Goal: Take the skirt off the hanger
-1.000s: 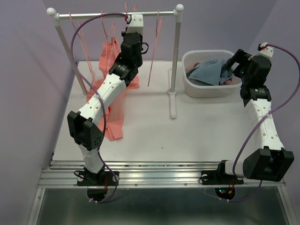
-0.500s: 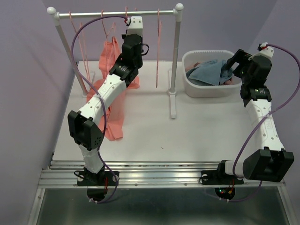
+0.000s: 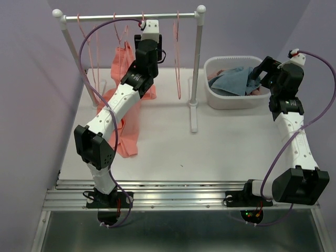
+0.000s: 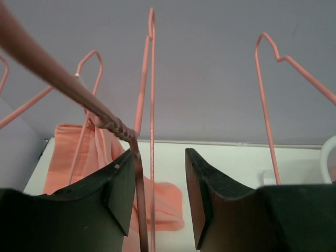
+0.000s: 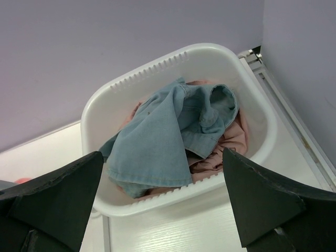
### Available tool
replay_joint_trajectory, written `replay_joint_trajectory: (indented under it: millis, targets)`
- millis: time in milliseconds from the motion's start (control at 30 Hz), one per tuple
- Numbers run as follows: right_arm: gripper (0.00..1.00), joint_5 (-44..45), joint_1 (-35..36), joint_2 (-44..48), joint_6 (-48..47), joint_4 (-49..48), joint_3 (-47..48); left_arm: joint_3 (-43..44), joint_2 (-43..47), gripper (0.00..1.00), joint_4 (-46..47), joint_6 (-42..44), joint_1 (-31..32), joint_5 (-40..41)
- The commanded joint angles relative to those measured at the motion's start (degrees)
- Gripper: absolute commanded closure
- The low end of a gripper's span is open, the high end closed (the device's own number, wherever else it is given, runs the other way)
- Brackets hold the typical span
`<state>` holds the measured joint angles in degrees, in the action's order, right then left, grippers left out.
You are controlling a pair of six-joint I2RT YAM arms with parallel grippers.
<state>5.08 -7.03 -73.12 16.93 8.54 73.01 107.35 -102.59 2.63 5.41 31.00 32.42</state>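
The left gripper shifts along the rack's bar, to the left in the top view, onto the skirt's hanger wire next, as the skirt hangs there.
The salmon skirt [image 3: 124,63] hangs below the rack's rail and trails down onto the table beside my left arm. In the left wrist view the skirt [image 4: 65,152] sits under a pink wire hanger [image 4: 86,68]. My left gripper [image 3: 147,24] is up at the rail. Its jaws stand open [image 4: 157,157], and a twisted hanger wire [image 4: 137,173] runs between them against the left finger [image 4: 118,184]. My right gripper [image 3: 257,73] hovers wide open [image 5: 163,157] above the white basket, holding nothing.
A white clothes rack [image 3: 198,63] stands at the back, with several pink wire hangers on its rail. One bare hanger [image 3: 177,52] hangs straight down right of my left gripper. The white basket [image 3: 231,101] at the right holds a blue denim garment [image 5: 157,142] over pink cloth.
My left gripper has opened and let go of the hanger wire. The bare hanger to its right has swung from tilted to hanging straight. The right arm has not moved.
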Motion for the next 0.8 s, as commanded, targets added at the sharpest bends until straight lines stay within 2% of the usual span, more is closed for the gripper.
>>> replay_joint_trajectory:
  millis: [0, 67, 133, 167, 200, 233, 567, 767]
  targets:
    - [0.0, -1.5, 0.3, 1.6, 0.5, -2.0, 0.0, -0.7, 5.9, 0.41, 0.6, -1.4, -0.4, -0.9]
    - [0.0, -1.7, 0.3, 1.8, 0.6, -2.0, 0.1, -2.0, 7.7, 0.32, 0.0, -2.0, -0.3, -2.9]
    - [0.0, -1.8, 0.3, 1.9, 0.6, -2.0, -0.1, -3.5, 9.2, 0.15, -1.0, -2.6, -0.1, -5.1]
    - [0.0, -1.9, 0.3, 2.0, 0.6, -2.1, -0.1, -3.9, 10.9, 0.12, -1.2, -3.4, 0.3, -5.4]
    - [0.0, -2.0, 0.3, 2.1, 0.5, -2.0, -0.1, -4.5, 11.8, 0.04, -1.5, -3.6, 0.5, -5.9]
    - [0.0, -2.2, 0.3, 2.2, 0.3, -2.0, -0.1, -5.2, 13.5, 0.02, -2.4, -4.3, 0.9, -6.7]
    - [0.0, -3.7, 0.3, 5.2, 2.6, -1.9, -3.0, -8.5, 25.7, 0.01, -8.3, -5.1, 3.6, -14.1]
    - [0.0, -4.4, 0.3, 8.6, 2.4, -0.5, -5.1, -7.3, 27.1, 0.01, -12.9, -4.9, 3.1, -5.6]
